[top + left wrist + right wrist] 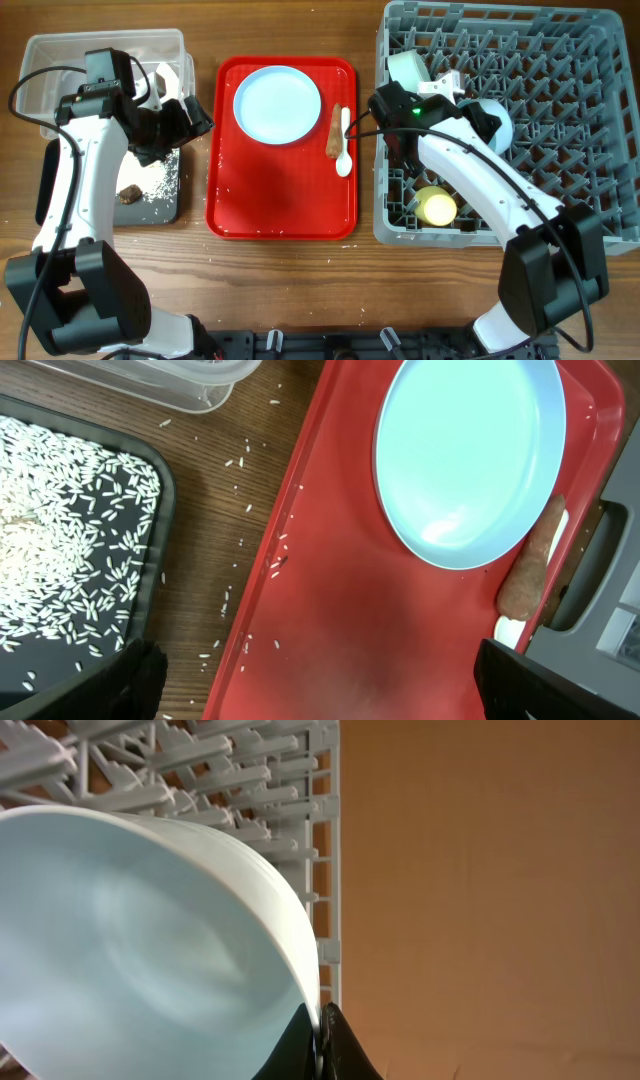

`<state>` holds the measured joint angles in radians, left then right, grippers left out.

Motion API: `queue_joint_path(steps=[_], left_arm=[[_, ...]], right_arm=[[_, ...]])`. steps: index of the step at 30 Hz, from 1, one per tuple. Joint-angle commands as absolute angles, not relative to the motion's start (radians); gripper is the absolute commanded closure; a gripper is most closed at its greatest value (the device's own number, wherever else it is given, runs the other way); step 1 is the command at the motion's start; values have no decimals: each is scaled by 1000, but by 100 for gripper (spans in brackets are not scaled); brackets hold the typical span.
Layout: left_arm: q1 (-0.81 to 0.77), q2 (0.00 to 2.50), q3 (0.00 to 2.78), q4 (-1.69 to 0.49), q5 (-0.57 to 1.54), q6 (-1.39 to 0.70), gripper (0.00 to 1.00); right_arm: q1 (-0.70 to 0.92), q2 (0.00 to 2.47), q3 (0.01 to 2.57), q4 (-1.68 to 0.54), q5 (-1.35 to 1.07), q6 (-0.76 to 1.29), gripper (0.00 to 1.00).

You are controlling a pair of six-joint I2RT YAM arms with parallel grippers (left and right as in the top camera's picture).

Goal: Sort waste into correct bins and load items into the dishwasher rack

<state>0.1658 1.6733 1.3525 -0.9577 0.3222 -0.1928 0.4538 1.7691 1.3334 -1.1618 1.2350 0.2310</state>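
Observation:
The held bowl still hangs above the rack's wires, so I need to lower my right gripper next toward the left in the overhead view, between the second bowl and yellow cup [437, 207].
My right gripper [320, 1032] is shut on the rim of a pale blue-white bowl [130, 940], held tilted over the grey dishwasher rack [590, 120]. In the overhead view that bowl [503, 133] is mid-rack. A second bowl [405, 67] and the yellow cup [437, 207] sit in the rack. My left gripper [330, 695] is open and empty over the left edge of the red tray [380, 620]. The pale blue plate [277, 103], carrot-like stick [335, 130] and white spoon [344, 152] lie on that tray. The black tray [150, 195] holds rice grains and a brown lump [128, 193].
The clear tub [60, 70] stands behind the black tray, partly hidden by my left arm. Loose rice grains [235, 510] lie on the wood between the black tray and the red tray. The red wrapper is not in view.

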Motion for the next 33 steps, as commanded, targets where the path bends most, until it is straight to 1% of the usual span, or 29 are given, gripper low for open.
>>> queue_joint_path(steps=[1,8,12,14,15,16,17,18,26,30,33], left_arm=[[170,1649,1362,-958,320,-195,0],[170,1649,1362,-958,320,-195,0],[170,1649,1362,-958,320,-195,0],[170,1649,1362,-958,320,-195,0],[170,1649,1362,-958,320,-195,0],[170,1649,1362,-958,320,-195,0],[170,1649,1362,-958,320,-195,0],[170,1649,1362,-958,320,-195,0],[170,1649,1362,-958,320,-195,0],[170,1649,1362,-958,320,-195,0],[170,1649,1362,-958,320,-195,0]], right_arm=[[469,1777,1327,-1134,1206,142,96],[542,1777,1327,-1129,1032,133,96],[587,1777,1327,-1131,975,134,95],[608,1777,1327,-1130,952,132,81],[619,1777,1327,-1130,941,131,71],[629,1777,1327,-1129,933,131,57],[645,1777,1327,-1127,916,131,9],[651,1777,1327,-1126,903,131,0],[660,1776,1346,-1103,850,131,0],[657,1758,1465,-1100,831,130,0],[657,1748,1591,-1039,679,130,0]])
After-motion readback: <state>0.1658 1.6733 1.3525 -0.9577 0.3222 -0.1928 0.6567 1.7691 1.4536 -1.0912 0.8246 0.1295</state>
